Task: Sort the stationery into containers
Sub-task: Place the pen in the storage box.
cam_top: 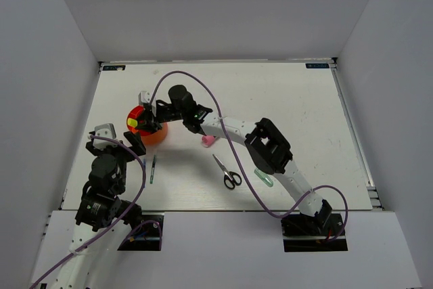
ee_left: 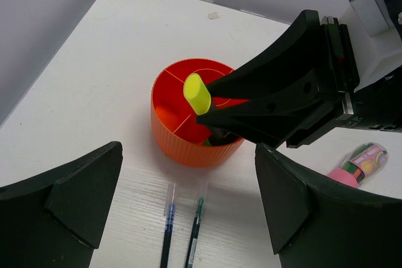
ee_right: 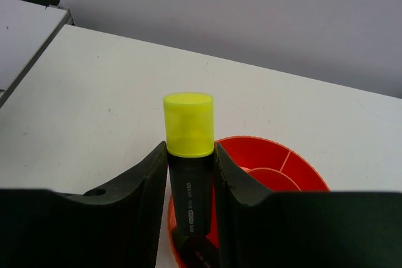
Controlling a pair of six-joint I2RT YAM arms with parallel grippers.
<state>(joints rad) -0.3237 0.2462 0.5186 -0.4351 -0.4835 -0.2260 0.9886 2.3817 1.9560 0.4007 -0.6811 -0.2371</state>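
My right gripper will next go down slightly toward the pot's near section [cam_top: 143,131] [ee_right: 214,229] and let go of the highlighter there, because the highlighter's lower end is already inside the pot's rim.
The round red-orange pot [cam_top: 154,133] with inner dividers stands at the left of the table. My right gripper [cam_top: 143,121] is shut on the yellow-capped black highlighter [cam_top: 132,124] and holds it upright over the pot, its lower end inside the rim. In the right wrist view the fingers [ee_right: 147,183] press both sides of the highlighter [ee_right: 188,127] above the pot [ee_right: 282,164]. My left gripper [ee_left: 188,218] is open and empty, just in front of the pot [ee_left: 188,149]. The highlighter's cap [ee_left: 197,93] shows there too. A dark item [ee_right: 202,254] lies in the pot.
A blue pen [ee_left: 168,224] and a green pen [ee_left: 195,233] lie side by side in front of the pot. The pink tube [cam_top: 210,140], the scissors [cam_top: 229,172] and a pale-green capsule [cam_top: 264,179] lie to the right, under my right arm.
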